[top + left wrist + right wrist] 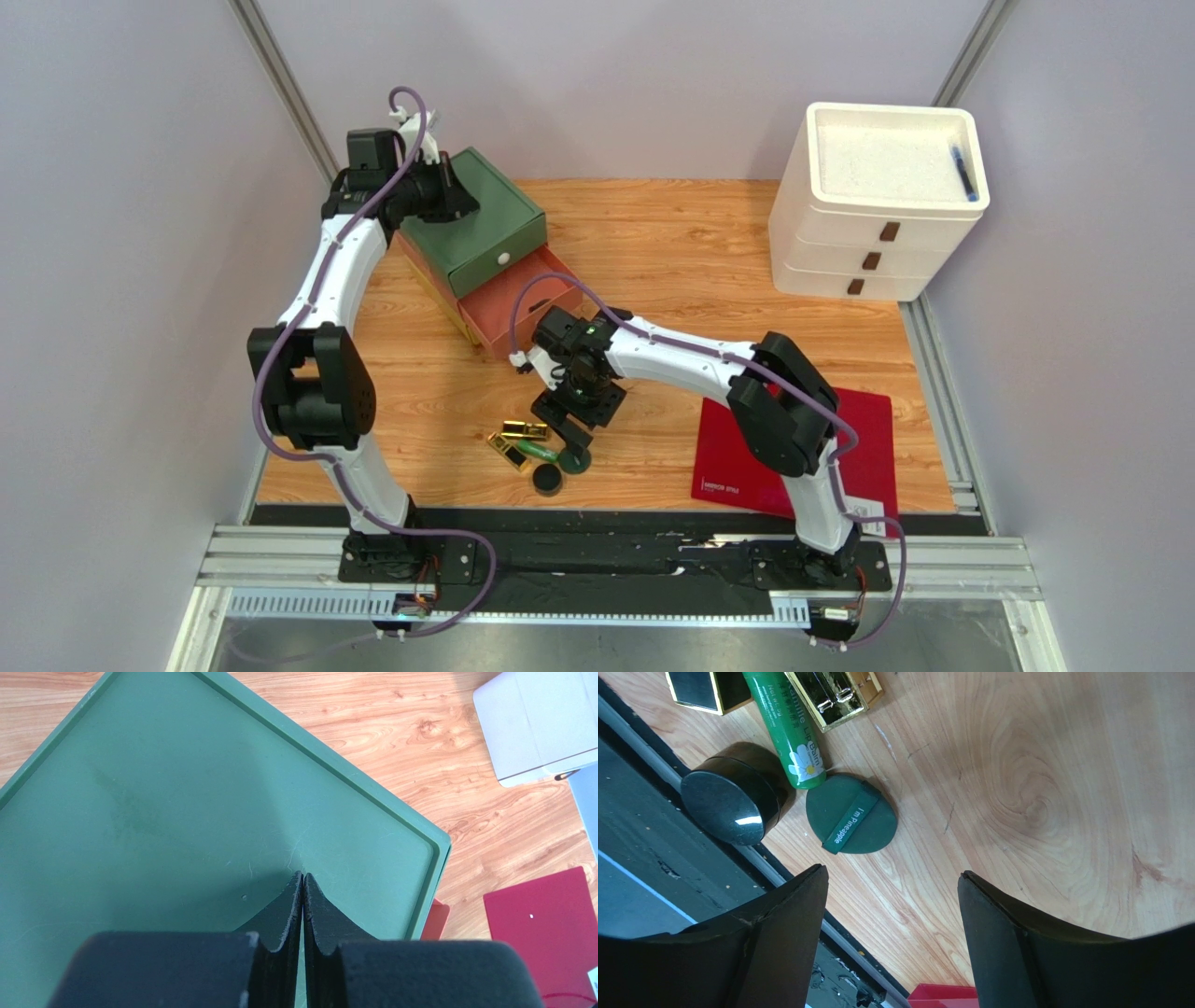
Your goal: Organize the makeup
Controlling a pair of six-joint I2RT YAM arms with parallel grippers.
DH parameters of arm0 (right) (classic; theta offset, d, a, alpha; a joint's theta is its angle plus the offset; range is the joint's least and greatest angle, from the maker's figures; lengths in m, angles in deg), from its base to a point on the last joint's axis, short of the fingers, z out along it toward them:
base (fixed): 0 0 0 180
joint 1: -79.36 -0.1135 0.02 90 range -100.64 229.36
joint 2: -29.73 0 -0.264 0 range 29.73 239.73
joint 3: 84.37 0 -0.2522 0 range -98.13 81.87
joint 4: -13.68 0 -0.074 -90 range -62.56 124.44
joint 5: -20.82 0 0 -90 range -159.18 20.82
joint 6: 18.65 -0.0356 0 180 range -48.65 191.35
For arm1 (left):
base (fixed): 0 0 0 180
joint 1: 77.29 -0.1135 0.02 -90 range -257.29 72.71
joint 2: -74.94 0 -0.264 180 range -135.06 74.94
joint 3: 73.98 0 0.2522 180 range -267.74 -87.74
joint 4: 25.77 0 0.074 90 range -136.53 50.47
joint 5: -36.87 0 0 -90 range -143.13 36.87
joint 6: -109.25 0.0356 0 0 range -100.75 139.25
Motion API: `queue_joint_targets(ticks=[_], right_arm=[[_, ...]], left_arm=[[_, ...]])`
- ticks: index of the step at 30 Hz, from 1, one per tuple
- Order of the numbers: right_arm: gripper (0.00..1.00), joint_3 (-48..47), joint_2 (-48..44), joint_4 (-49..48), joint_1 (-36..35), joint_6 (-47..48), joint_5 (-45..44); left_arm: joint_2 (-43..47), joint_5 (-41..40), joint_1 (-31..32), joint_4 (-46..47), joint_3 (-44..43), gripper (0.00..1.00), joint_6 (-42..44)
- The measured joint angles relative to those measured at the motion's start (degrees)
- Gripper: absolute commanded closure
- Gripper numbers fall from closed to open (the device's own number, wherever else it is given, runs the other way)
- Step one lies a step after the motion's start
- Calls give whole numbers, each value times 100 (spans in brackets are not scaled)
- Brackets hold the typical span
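Observation:
My right gripper lowers onto the banded side of the dark green round powder puff (852,815) next. Bare table beside the dark green round powder puff leaves finger room.
The makeup lies in a small cluster near the table's front edge. In the right wrist view I see a glossy dark round compact (731,805), a flat dark green round powder puff with a band across it, a green tube (787,731) and two gold lipstick tubes (836,693). The cluster (530,451) also shows in the top view. My right gripper (892,873) is open and empty, hovering just above and to the right of the cluster (578,417). My left gripper (302,876) is shut and empty over the green box top (175,812). No clear lip-gloss tubes show.
A green drawer box (484,224) stands on an orange unit with one drawer pulled open (526,301) at the back left. A white three-drawer unit (877,196) stands at the back right. A flat red sheet (730,455) lies front right. A black rail (617,539) runs along the near edge.

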Motion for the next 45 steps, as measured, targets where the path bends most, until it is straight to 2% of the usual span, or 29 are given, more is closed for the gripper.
queue_joint_targets(ticks=[10, 17, 20, 21, 24, 26, 34, 36, 42, 45], right_arm=[[32, 179, 201, -199, -245, 59, -13], [45, 35, 411, -214, -304, 85, -81], [65, -208, 579, -107, -398, 109, -332], [77, -271, 627, -79, -426, 127, -422], [94, -446, 750, 35, -472, 166, -592], [100, -573, 839, 146, -496, 157, -614], [100, -551, 772, 166, -610, 9, -984], [100, -452, 664, 166, -570, 9, -1342], [100, -553, 232, 133, -76, -61, -1718], [100, -1193, 76, 96, 203, -103, -1716]], left_arm=[[66, 35, 0, 125, 131, 92, 4], [92, 81, 0, 173, 190, 92, 2], [92, 83, 0, 175, 190, 92, 2], [92, 83, 0, 175, 190, 92, 2], [92, 83, 0, 175, 190, 92, 2], [92, 83, 0, 175, 190, 92, 2], [66, 83, 0, 98, 118, 92, 2], [61, 83, 0, 79, 105, 92, 2], [42, 85, 0, 24, 59, 92, -2], [39, 85, 0, 17, 55, 92, -7]])
